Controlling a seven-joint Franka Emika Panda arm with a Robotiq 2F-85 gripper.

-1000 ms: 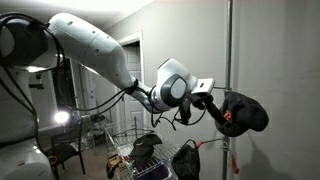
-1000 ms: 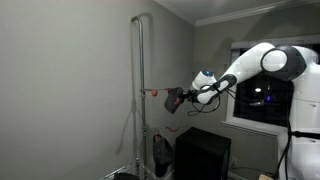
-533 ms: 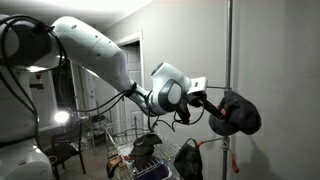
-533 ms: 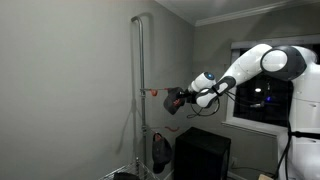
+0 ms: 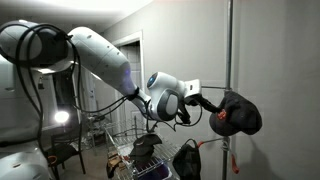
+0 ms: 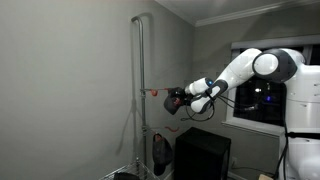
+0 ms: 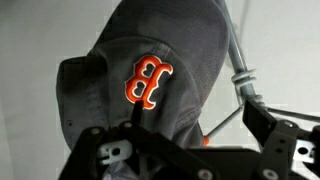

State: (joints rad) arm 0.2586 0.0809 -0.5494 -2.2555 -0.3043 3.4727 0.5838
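Next, my gripper rises slightly and moves away from my base to the cap's near cloth edge (image 5: 223, 105) (image 7: 186, 132).
A dark grey baseball cap (image 7: 150, 70) with an orange "B" badge hangs against a metal rack pole (image 7: 238, 62), by a hook with an orange tip (image 7: 205, 141). It also shows in both exterior views (image 5: 236, 113) (image 6: 173, 100). My gripper (image 7: 197, 122) is open, its jaws wide apart. One finger (image 7: 130, 120) lies in front of the cap's lower edge and the other (image 7: 272, 135) stands off to the right of the pole. In both exterior views the gripper (image 5: 203, 97) (image 6: 186, 98) sits just short of the cap at hook height.
The rack pole (image 5: 229, 60) (image 6: 143, 70) runs up the wall. A wire basket with dark clothes (image 5: 150, 150) stands below the arm. A black cabinet (image 6: 203, 155), another dark cap (image 6: 160, 150) on the rack and a window (image 6: 262, 100) are nearby.
The arm has drawn back a little from the pole and its elbow has shifted. The cap stays at the hook, and the gripper is still right at the cap.
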